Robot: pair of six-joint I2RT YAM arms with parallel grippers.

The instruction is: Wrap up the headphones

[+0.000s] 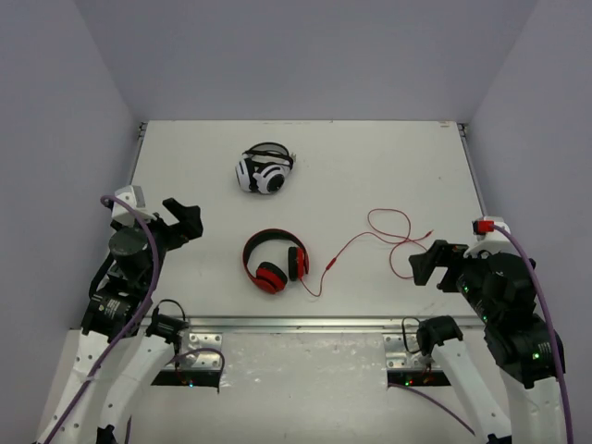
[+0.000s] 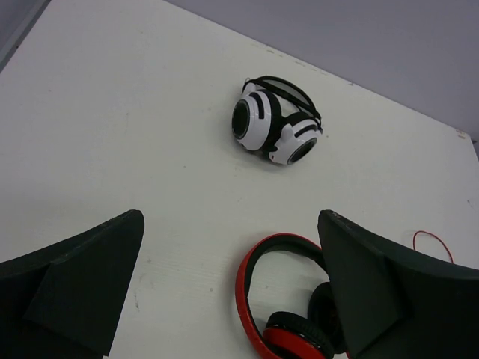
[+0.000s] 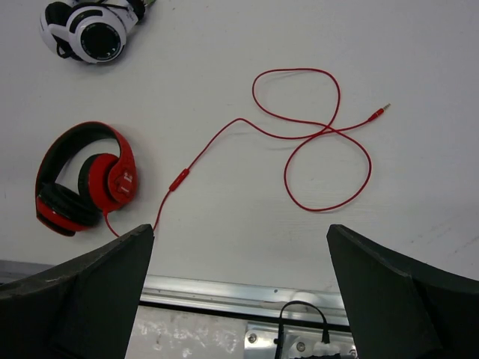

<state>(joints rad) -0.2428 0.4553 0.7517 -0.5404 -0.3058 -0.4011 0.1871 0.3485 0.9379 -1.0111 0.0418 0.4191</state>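
The red headphones [image 1: 274, 261] still lie on the table with their cord [image 1: 384, 242] spread out, so my left gripper should first move across toward the red headphones and down onto the curved side of their band.
The red headphones [image 1: 274, 261] with black ear pads lie flat on the white table near the front middle; they also show in the left wrist view [image 2: 292, 318] and the right wrist view [image 3: 84, 178]. Their thin red cord [image 1: 384, 242] runs right in loose loops, seen in the right wrist view [image 3: 314, 134], ending in a plug [image 3: 380, 112]. My left gripper [image 1: 185, 220] is open and empty, left of the headphones; in its own view [image 2: 232, 288] the band lies between the fingers. My right gripper [image 1: 427, 264] is open and empty, right of the cord loops, above the table's front edge [image 3: 239, 295].
White-and-black headphones [image 1: 265, 170] lie at the back middle of the table, also in the left wrist view [image 2: 275, 123] and right wrist view [image 3: 90, 26]. A metal rail [image 1: 296, 324] runs along the table's front edge. Grey walls close in the table on three sides.
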